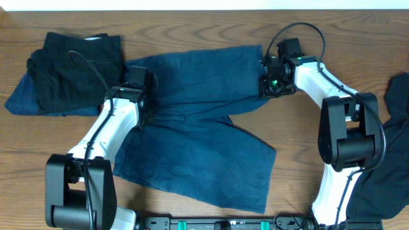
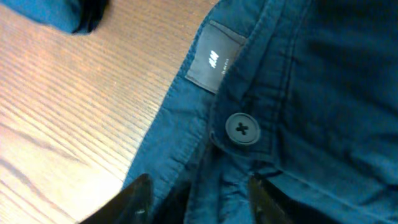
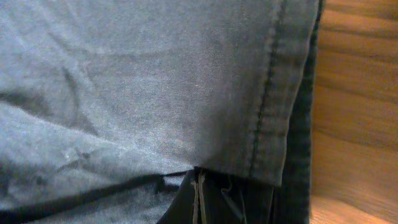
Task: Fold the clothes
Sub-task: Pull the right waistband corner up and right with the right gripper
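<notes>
The shorts [image 1: 198, 121] are lying crooked, so my right gripper will move back to the near leg next and push it outward to straighten it before opening.
Dark blue denim shorts [image 1: 198, 121] lie spread across the middle of the table, waistband to the left and two wide legs to the right. My left gripper [image 1: 146, 105] hovers low over the waistband, open, and its fingers [image 2: 140, 199] straddle the band just below a dark button [image 2: 242, 129] and a grey label [image 2: 214, 59]. My right gripper [image 1: 263, 86] is at the hem of the far leg. In the right wrist view its jaws [image 3: 199, 196] are shut on the stitched hem of the shorts [image 3: 155, 81].
A folded pile of black and blue clothes [image 1: 70, 73] sits at the back left, close to my left arm. Another dark garment [image 1: 393, 147] lies heaped at the right edge beside my right arm. Bare wooden table [image 1: 307, 38] shows behind the shorts.
</notes>
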Available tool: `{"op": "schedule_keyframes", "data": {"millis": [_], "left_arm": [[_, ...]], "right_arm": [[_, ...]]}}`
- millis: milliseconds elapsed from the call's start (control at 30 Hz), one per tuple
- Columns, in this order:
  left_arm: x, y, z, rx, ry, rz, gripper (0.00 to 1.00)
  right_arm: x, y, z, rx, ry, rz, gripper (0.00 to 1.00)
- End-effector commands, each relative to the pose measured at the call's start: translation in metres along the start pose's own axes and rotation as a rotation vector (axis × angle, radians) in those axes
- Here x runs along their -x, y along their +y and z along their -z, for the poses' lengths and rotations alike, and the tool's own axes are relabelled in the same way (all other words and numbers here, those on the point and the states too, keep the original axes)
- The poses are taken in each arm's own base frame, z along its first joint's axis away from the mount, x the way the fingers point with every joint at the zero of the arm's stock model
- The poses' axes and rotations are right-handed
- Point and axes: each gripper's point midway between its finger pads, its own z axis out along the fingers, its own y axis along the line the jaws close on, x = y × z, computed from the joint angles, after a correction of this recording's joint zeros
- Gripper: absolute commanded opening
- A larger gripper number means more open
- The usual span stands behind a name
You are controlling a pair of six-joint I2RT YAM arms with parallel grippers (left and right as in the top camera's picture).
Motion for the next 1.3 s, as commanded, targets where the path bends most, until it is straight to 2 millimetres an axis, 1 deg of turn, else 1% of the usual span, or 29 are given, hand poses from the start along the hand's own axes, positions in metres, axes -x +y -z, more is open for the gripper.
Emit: {"op": "schedule_keyframes", "data": {"millis": [0,33,100,200,300,400,533,633,700,800,867,933,967,1033,1100,1167,1267], "left_arm": [[0.001,0.004,-0.003,0.025,0.001,-0.001,0.64],[0.001,0.004,-0.003,0.025,0.001,-0.001,0.67],[0.001,0.004,-0.003,0.025,0.001,-0.001,0.7],[0.002,0.004,-0.003,0.024,0.0,0.0,0.71],[0.003,0.004,-0.003,0.022,-0.004,0.002,0.72],[0.003,0.003,-0.003,0.02,-0.006,0.003,0.72],[0.002,0.003,-0.003,0.018,0.001,0.001,0.72],[-0.003,-0.002,-0.003,-0.015,0.024,-0.001,0.72],[-0.005,-0.004,-0.003,-0.024,0.035,-0.002,0.72],[-0.008,-0.003,-0.003,-0.021,0.049,-0.006,0.72],[-0.012,-0.001,-0.002,-0.014,0.062,-0.011,0.72],[-0.015,-0.002,-0.001,-0.027,0.075,-0.032,0.72],[-0.016,-0.005,0.001,-0.048,0.082,-0.051,0.72],[-0.018,-0.011,0.008,-0.103,0.086,-0.083,0.72],[-0.017,-0.017,0.018,-0.158,0.071,-0.102,0.72],[-0.014,-0.021,0.031,-0.212,0.043,-0.117,0.72],[-0.01,-0.026,0.057,-0.303,-0.014,-0.132,0.72]], "right_arm": [[-0.008,-0.051,-0.004,-0.234,0.023,-0.106,0.01],[-0.009,-0.061,-0.001,-0.261,0.021,-0.131,0.01],[-0.011,-0.078,0.004,-0.289,0.02,-0.171,0.01],[-0.011,-0.104,0.013,-0.3,0.003,-0.246,0.01],[-0.003,-0.124,0.023,-0.293,-0.037,-0.303,0.01],[0.014,-0.135,0.035,-0.268,-0.097,-0.325,0.01],[0.045,-0.142,0.052,-0.259,-0.198,-0.321,0.01],[0.065,-0.142,0.061,-0.26,-0.269,-0.309,0.01],[0.073,-0.143,0.063,-0.261,-0.308,-0.33,0.01],[0.077,-0.143,0.065,-0.257,-0.324,-0.344,0.02],[0.075,-0.141,0.068,-0.255,-0.307,-0.345,0.04],[0.066,-0.135,0.077,-0.258,-0.253,-0.334,0.07],[0.057,-0.131,0.086,-0.261,-0.209,-0.328,0.08],[0.042,-0.122,0.102,-0.265,-0.149,-0.327,0.07],[0.027,-0.111,0.12,-0.262,-0.1,-0.31,0.05],[0.013,-0.094,0.135,-0.227,-0.059,-0.273,0.05],[-0.01,-0.057,0.151,-0.131,0.021,-0.175,0.06]]}}
